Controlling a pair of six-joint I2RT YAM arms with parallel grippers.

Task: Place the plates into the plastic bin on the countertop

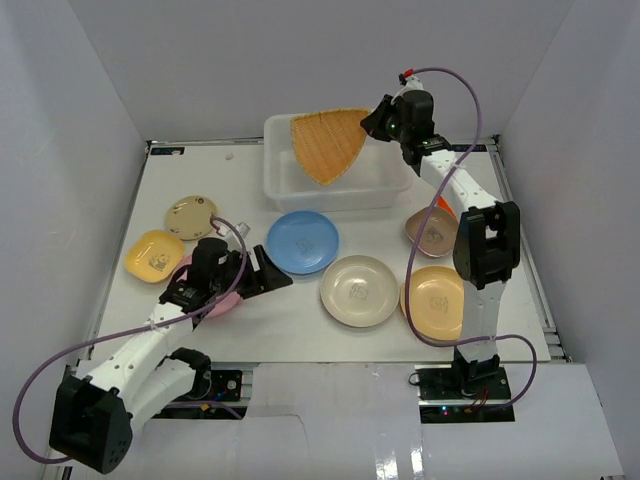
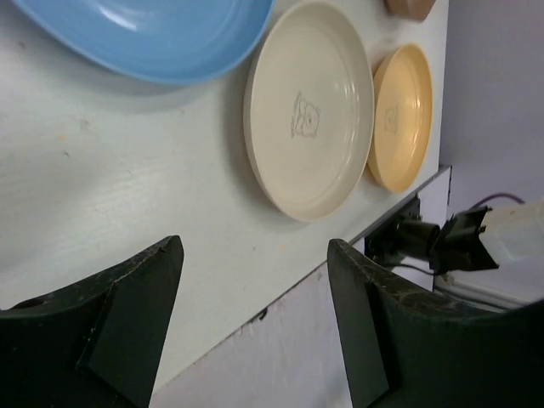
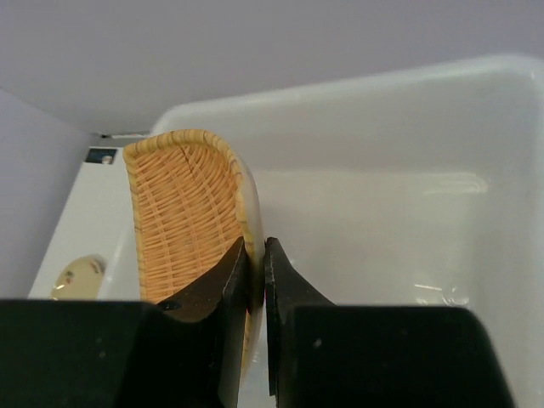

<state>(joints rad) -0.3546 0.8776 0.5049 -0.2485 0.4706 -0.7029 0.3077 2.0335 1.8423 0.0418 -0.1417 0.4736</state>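
My right gripper is above the bin's open top, so it will go down into the white plastic bin (image 1: 280, 190) next and release the wicker tray's rim.
My right gripper (image 1: 372, 122) is shut on the rim of the fan-shaped wicker tray (image 1: 328, 143) and holds it tilted over the white plastic bin (image 1: 280, 190). In the right wrist view the tray (image 3: 178, 221) stands on edge between my fingers (image 3: 257, 263) above the bin's inside (image 3: 382, 212). My left gripper (image 1: 268, 272) is open and empty, low over the countertop beside the pink plate (image 1: 220, 300). On the countertop lie a blue plate (image 1: 302, 241), a cream plate (image 1: 359, 290), a peach plate (image 1: 436, 301), a brown plate (image 1: 428, 228), a yellow plate (image 1: 154, 254) and a beige plate (image 1: 190, 216).
The left wrist view shows the blue plate (image 2: 153, 34), the cream plate (image 2: 310, 110), the peach plate (image 2: 399, 115) and the table's near edge (image 2: 280, 297). Grey-white enclosure walls stand on three sides. An orange plate's edge (image 1: 444, 206) shows behind the right arm.
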